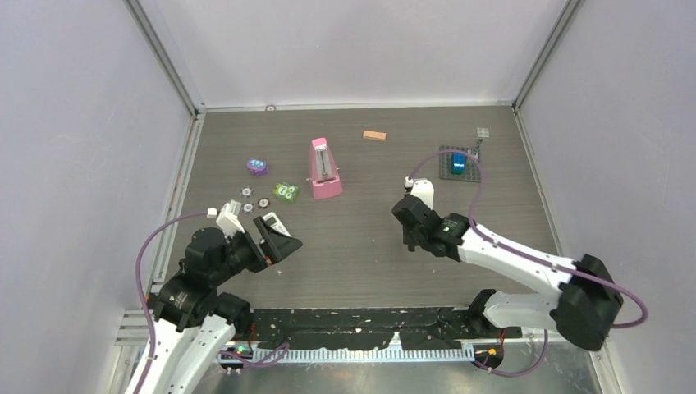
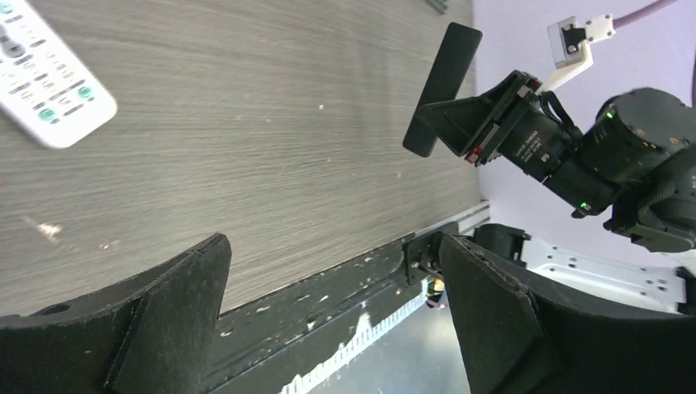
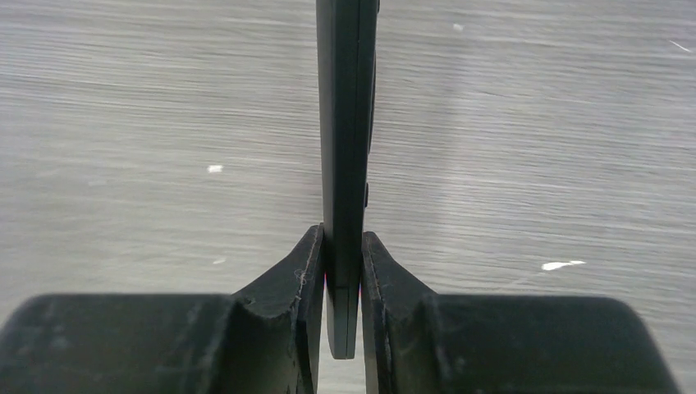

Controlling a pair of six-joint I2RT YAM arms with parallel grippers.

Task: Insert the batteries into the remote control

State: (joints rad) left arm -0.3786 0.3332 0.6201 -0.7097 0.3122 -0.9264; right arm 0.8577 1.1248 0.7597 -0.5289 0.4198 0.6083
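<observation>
Next, my right gripper lowers the slab to the left in the top view, onto the table in front of the pink wedge [image 1: 338,235], since the table is bare there.
A white remote control [image 2: 51,92] lies face up on the table, buttons showing, just beyond my left gripper [image 2: 332,263]. That gripper is open and holds nothing. From above, the remote [image 1: 273,222] lies right by the left gripper [image 1: 279,243]. My right gripper [image 3: 343,242] is shut on a thin black slab [image 3: 345,123], seen edge-on and held above the table. In the left wrist view the slab [image 2: 443,82] sticks out of the right gripper [image 2: 464,123] as a flat dark plate. I cannot tell what the slab is. No batteries show in any view.
A pink wedge-shaped object [image 1: 325,168] stands at the middle back, with a purple toy [image 1: 257,167], a green toy [image 1: 286,191] and small round pieces [image 1: 263,203] to its left. An orange-tan block [image 1: 375,135] and a dark baseplate [image 1: 447,168] with a blue brick [image 1: 459,162] lie further back.
</observation>
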